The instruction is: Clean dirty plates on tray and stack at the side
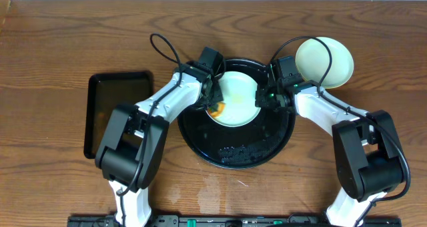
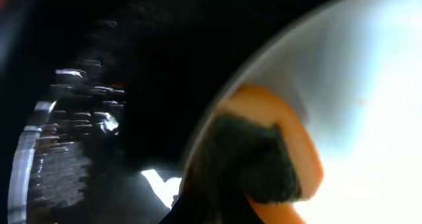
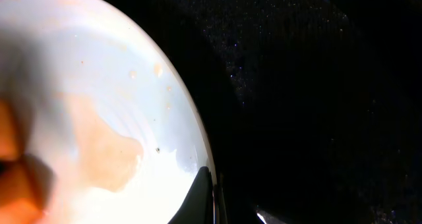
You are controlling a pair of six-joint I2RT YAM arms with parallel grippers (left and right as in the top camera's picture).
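Note:
The plate still shows orange-brown smear, so I should lift my right gripper with a tilt, then lower it onto the round black tray and release the plate's rim.
A pale mint-green plate (image 1: 237, 97) lies at the back of the round black tray (image 1: 233, 153). An orange-brown smear (image 3: 99, 148) is on it. My left gripper (image 1: 212, 100) is shut on an orange sponge with a dark green pad (image 2: 254, 161), pressed on the plate's left edge (image 2: 369, 85). My right gripper (image 1: 265, 97) is shut on the plate's right rim (image 3: 191, 128), one finger (image 3: 204, 194) lying on the inside of the rim. A pale yellow plate (image 1: 325, 61) sits on the wood tabletop at the back right. A third plate does not show.
A smaller rectangular black tray (image 1: 117, 110) lies on the table to the left of the round tray. The round tray's glossy floor (image 3: 316, 85) has wet specks near its front (image 1: 243, 153). Both arms' cables arch over the back of the tray.

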